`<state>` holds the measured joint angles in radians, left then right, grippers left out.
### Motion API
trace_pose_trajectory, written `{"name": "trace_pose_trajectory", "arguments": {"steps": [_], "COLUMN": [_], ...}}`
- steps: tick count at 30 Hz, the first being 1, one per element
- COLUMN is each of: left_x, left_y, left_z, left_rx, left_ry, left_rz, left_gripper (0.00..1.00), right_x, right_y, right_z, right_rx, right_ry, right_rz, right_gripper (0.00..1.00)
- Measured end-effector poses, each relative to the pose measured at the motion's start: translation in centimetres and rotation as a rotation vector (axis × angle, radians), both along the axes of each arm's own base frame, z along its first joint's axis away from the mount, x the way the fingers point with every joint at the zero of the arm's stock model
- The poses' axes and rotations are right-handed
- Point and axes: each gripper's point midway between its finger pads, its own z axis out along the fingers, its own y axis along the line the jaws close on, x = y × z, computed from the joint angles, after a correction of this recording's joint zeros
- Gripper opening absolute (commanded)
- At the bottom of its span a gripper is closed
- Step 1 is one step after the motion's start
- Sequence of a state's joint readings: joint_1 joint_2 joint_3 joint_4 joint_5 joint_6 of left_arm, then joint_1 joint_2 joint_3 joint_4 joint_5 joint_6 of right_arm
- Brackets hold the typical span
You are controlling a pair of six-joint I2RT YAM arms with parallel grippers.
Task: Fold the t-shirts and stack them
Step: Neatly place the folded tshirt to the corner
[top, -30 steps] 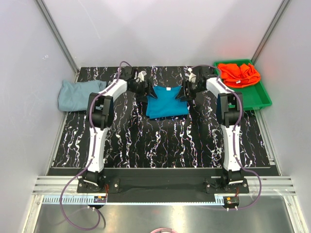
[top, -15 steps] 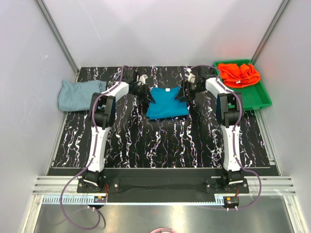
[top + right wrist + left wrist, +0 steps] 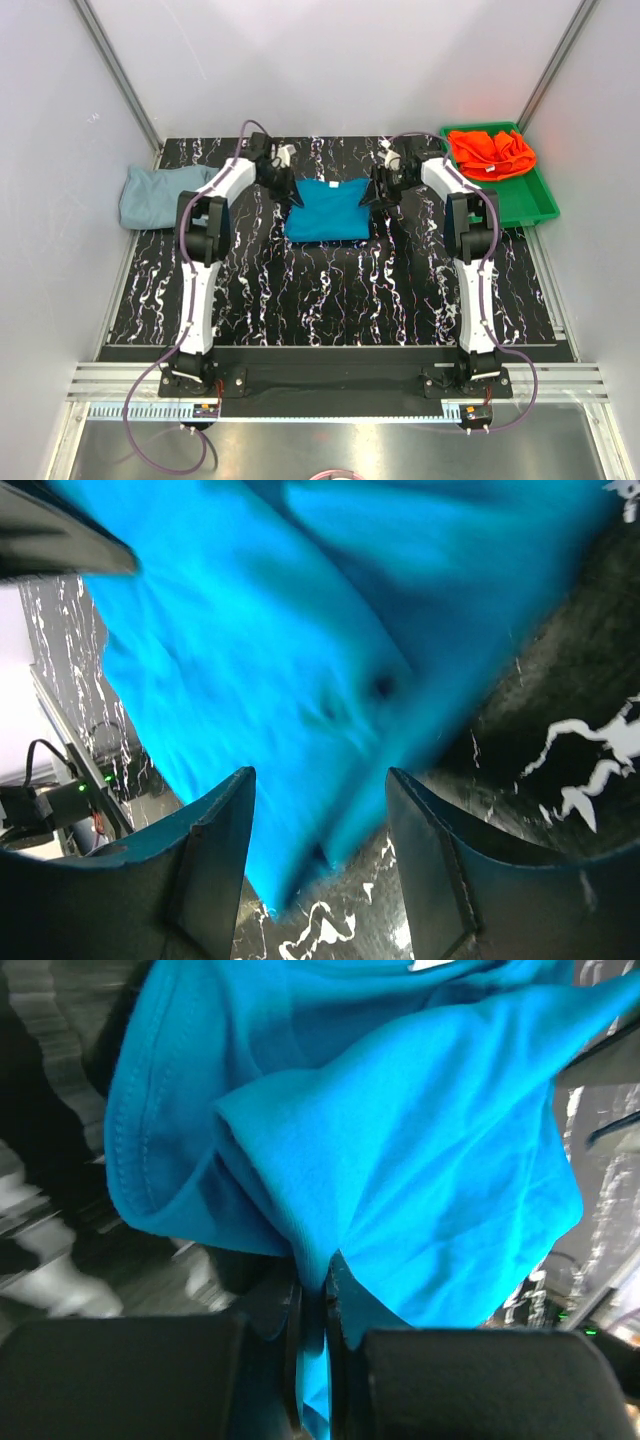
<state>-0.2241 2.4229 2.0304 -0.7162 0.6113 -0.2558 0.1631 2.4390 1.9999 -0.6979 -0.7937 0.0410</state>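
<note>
The teal-blue shirt in the robot's left gripper will next go to the left in the top view and be released on top of the pale grey-blue t-shirt (image 3: 155, 195), since that one already lies flat.
The folded teal-blue t-shirt (image 3: 325, 208) lies at the back middle of the black marbled table, its white neck tag at the far edge. My left gripper (image 3: 293, 195) sits at the shirt's left edge, and in the left wrist view it (image 3: 322, 1265) is shut on a fold of the teal cloth (image 3: 400, 1160). At the shirt's right edge my right gripper (image 3: 372, 192) stands open; the right wrist view shows it (image 3: 320, 780) straddling the teal cloth's edge (image 3: 250, 630) without pinching it. A pale grey-blue t-shirt (image 3: 155, 195) lies at the far left. An orange-red t-shirt (image 3: 490, 150) is bunched in the tray.
A green plastic tray (image 3: 530, 205) stands at the back right corner, against the right wall. White walls with metal rails close in the table on three sides. Both arms stretch from the near edge up to the back.
My left gripper has shut on the teal shirt's left edge and drawn it leftward; the shirt now lies further left. The right gripper stayed open and followed slightly left.
</note>
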Motion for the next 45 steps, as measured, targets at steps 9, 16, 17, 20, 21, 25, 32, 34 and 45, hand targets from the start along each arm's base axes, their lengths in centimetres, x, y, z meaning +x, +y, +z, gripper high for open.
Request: {"name": "trace_pose_trajectory", "arguments": {"steps": [9,16,17,20,21,25,32,34,45], "left_x": [0.3,-0.8,-1.1,-2.1,-2.5,-3.4,-3.9,-3.9,-1.5], "left_y": [8.6,12.8,13.3,14.4,14.8,17.4,23.2,24.6,28.0], "left_z": [4.6,8.8,9.3,10.5,10.8,11.2,10.7,10.8,12.1], "left_rx": [0.121,0.206,0.215,0.238,0.245,0.272,0.325,0.337,0.399], "left_ry": [-0.092,-0.166,-0.172,-0.182,-0.182,-0.169,-0.130,-0.127,-0.189], "left_rz": [0.030,0.036,0.038,0.038,0.041,0.078,0.181,0.206,0.246], "left_gripper": [0.00,0.00,0.00,0.00,0.00,0.00,0.00,0.00,0.00], "right_x": [0.2,0.1,0.0,-0.3,-0.4,-0.6,-1.2,-1.5,-2.3], "right_y": [-2.3,-3.1,-3.2,-3.2,-3.2,-3.2,-3.2,-3.3,-3.3], "right_z": [2.4,3.1,3.2,3.4,3.4,3.3,2.5,2.4,2.7], "right_rx": [-0.025,-0.034,-0.034,-0.034,-0.034,-0.032,-0.032,-0.032,-0.027], "right_ry": [-0.048,-0.063,-0.062,-0.060,-0.062,-0.065,-0.043,-0.034,-0.036], "right_rz": [-0.041,-0.060,-0.060,-0.059,-0.060,-0.061,-0.067,-0.070,-0.078], "right_gripper": [0.63,0.63,0.63,0.63,0.63,0.63,0.63,0.63,0.63]}}
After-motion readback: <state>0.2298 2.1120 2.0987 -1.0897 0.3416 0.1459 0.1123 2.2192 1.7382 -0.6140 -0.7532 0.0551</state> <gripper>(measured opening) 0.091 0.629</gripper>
